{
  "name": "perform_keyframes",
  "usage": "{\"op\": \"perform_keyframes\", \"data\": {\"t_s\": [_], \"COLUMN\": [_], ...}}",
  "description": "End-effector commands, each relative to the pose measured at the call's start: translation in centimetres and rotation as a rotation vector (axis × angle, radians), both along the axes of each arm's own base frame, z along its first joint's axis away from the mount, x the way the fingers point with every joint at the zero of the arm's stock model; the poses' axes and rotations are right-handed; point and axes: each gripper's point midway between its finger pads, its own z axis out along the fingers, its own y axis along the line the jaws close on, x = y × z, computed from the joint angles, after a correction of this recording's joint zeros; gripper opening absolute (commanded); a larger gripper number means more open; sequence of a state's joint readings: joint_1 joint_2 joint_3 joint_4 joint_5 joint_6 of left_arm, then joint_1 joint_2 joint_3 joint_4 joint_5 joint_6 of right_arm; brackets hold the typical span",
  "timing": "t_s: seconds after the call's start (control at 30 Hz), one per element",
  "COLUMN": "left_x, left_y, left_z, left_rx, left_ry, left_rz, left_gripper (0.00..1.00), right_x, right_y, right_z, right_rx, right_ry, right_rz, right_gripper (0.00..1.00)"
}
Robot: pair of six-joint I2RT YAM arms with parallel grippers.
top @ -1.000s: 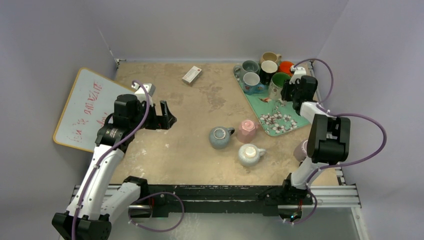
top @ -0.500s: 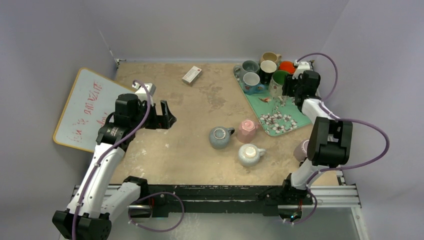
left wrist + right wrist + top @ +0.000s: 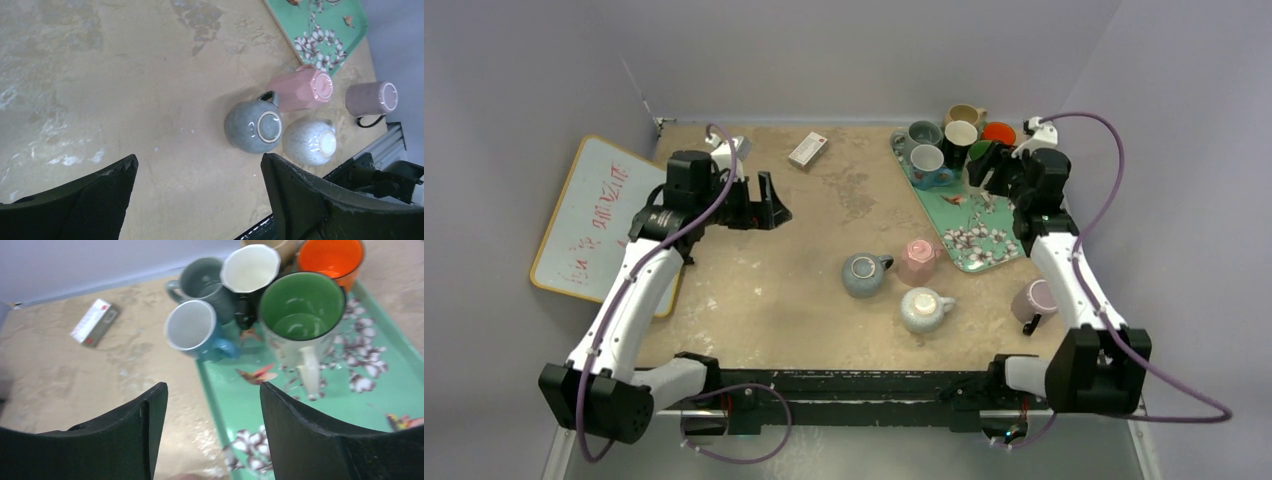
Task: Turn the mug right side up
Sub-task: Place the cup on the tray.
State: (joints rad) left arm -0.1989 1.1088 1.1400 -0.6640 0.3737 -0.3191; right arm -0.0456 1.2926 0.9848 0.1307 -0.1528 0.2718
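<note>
I should move my left gripper across, back and down onto the grey-blue mug's handle (image 3: 886, 262) (image 3: 270, 97), since that lies below it and to its right in the top view.
Several mugs stand base-up near the table's front middle: a grey-blue mug (image 3: 864, 274) (image 3: 255, 126), a pink faceted mug (image 3: 918, 260) (image 3: 301, 89), a white speckled mug (image 3: 923, 309) (image 3: 310, 142) and a mauve mug (image 3: 1034, 299) (image 3: 372, 97) at the right edge. My left gripper (image 3: 769, 207) (image 3: 199, 165) is open and empty, hovering above bare table left of the grey-blue mug. My right gripper (image 3: 984, 170) (image 3: 212, 390) is open and empty above the green floral tray (image 3: 984, 240) (image 3: 320, 400), near the green-lined mug.
The tray holds several upright mugs, among them a green-lined one (image 3: 301, 310), a blue one (image 3: 192, 330) and an orange one (image 3: 330, 257). A small white box (image 3: 808, 149) (image 3: 95, 322) lies at the far middle. A whiteboard (image 3: 594, 215) leans at the left edge.
My left gripper has moved farther away and slightly right. My right arm's elbow has swung toward the front, uncovering the mauve mug. My left gripper stays open; my right gripper has opened.
</note>
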Motion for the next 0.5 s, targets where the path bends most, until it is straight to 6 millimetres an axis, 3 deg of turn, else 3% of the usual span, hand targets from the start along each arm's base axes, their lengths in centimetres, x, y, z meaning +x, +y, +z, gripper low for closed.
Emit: {"op": "perform_keyframes", "data": {"t_s": [0.0,0.27,0.37,0.47], "left_x": [1.3,3.2,3.5,4.0], "left_y": [-3.3,-10.6,-13.9,-16.5], "left_z": [2.5,1.9,1.3,-0.2], "left_rx": [-0.074,0.035,0.049,0.079], "left_ry": [-0.02,0.004,0.015,0.039], "left_rz": [-0.131,-0.342,-0.44,-0.527], "left_gripper": [0.91,0.91,0.9,0.87], "right_x": [-3.1,-8.6,-9.6,-9.9], "right_y": [3.9,5.4,5.1,4.5], "right_z": [2.2,3.1,3.1,3.0], "right_rx": [0.136,0.246,0.246,0.232], "right_ry": [-0.021,-0.028,-0.056,-0.068], "right_rz": [0.059,0.09,0.071,0.042], "right_gripper": [0.74,0.88,0.98,0.99]}}
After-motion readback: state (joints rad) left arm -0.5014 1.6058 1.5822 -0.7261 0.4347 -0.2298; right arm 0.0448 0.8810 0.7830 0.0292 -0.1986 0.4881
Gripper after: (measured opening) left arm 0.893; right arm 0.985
